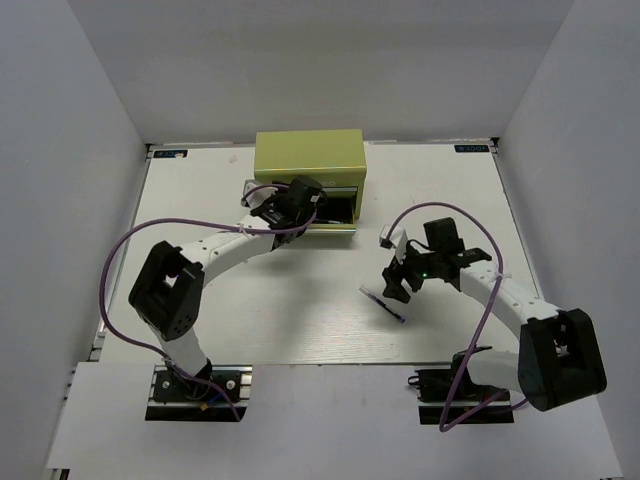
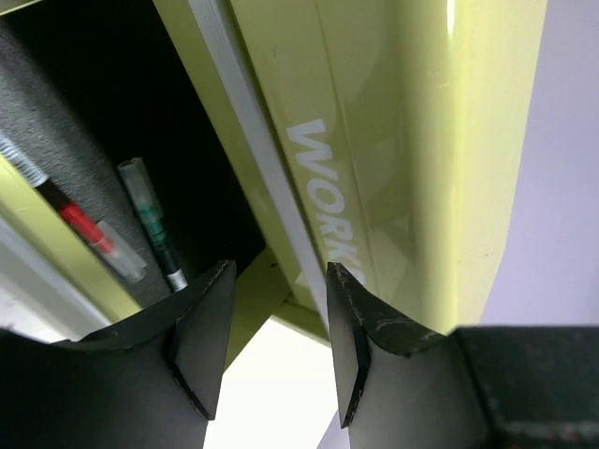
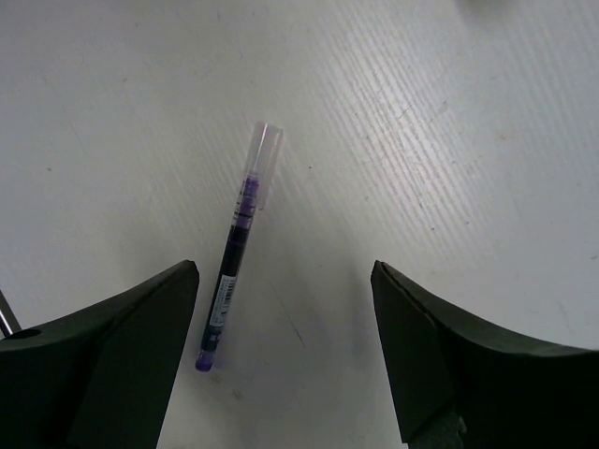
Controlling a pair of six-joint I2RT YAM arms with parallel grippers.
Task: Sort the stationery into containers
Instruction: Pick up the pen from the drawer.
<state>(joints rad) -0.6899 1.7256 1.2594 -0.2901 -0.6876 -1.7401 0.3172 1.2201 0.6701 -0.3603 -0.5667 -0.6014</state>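
Observation:
My right gripper goes left in the top view next and lowers onto the purple pen's dark middle, because the purple pen lies off-center between its open fingers.
The yellow-green chest stands at the back of the table with one drawer pulled out. My left gripper hovers at that drawer, open and holding nothing. Inside the drawer lie a red-white pen and a teal pen, beside the lettered chest front. A thin dark purple pen with a clear cap lies on the table. My right gripper hangs just above it, jaws wide open. The pen lies close to the left finger, untouched.
Purple cables loop beside both arms. White walls close in the table on three sides. The table's front edge runs just ahead of the arm bases.

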